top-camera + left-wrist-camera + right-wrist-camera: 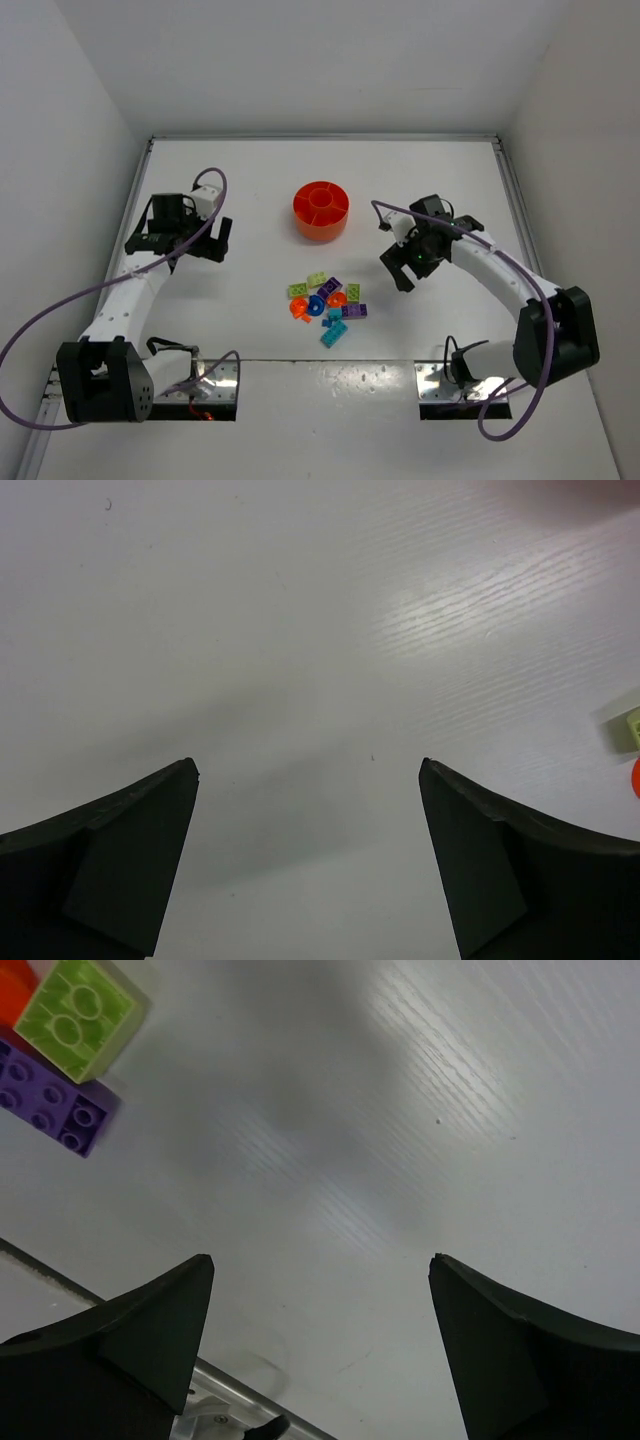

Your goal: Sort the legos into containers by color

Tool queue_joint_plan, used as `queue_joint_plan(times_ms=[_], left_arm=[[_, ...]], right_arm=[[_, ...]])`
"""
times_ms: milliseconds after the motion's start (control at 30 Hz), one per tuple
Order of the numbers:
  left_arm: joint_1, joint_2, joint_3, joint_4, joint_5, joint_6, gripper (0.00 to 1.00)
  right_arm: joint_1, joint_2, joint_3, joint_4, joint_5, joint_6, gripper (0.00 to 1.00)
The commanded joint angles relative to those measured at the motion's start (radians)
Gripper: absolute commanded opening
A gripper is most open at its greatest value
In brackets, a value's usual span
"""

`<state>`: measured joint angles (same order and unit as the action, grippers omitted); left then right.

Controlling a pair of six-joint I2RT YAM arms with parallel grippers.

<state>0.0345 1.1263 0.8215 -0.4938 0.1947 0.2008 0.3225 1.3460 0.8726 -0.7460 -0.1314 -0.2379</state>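
Note:
My right gripper moves to the left in the top view and down over the nearest lime green brick [353, 293] [80, 1018] next, because bare table beside it leaves finger room.
The legos [327, 303] lie in a loose cluster at the table's middle: lime green, purple, cyan, blue and orange bricks. The round orange dish with its containers [321, 210] stands behind them. My left gripper [205, 243] is open over bare table, well left of the dish. In the left wrist view its fingers [120, 850] hold nothing, and a lime green brick [629, 729] peeks in at the right edge. Open too, my right gripper [397, 268] hovers right of the cluster. The right wrist view shows a lime green brick [78, 1015] and a purple brick [52, 1098] at top left.
White walls enclose the table on the left, back and right. A metal strip [240, 1392] runs along the near edge, between the two arm bases [190, 385].

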Motion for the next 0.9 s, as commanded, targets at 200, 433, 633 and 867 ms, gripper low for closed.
queue_joint_plan(times_ms=[200, 433, 633, 867], left_arm=[[0.007, -0.057, 0.002, -0.012, 0.025, 0.019, 1.00], [0.007, -0.057, 0.002, -0.012, 0.016, 0.009, 1.00], [0.007, -0.069, 0.011, -0.012, -0.009, -0.003, 1.00], [0.007, -0.088, -0.007, -0.003, -0.018, -0.003, 1.00]], right_arm=[[0.141, 0.064, 0.078, 0.022, -0.026, 0.068, 0.85], [0.245, 0.183, 0.134, 0.022, -0.004, 0.129, 0.82], [0.268, 0.350, 0.212, 0.022, 0.006, 0.193, 0.75], [0.277, 0.435, 0.279, 0.004, -0.036, 0.212, 0.71]])
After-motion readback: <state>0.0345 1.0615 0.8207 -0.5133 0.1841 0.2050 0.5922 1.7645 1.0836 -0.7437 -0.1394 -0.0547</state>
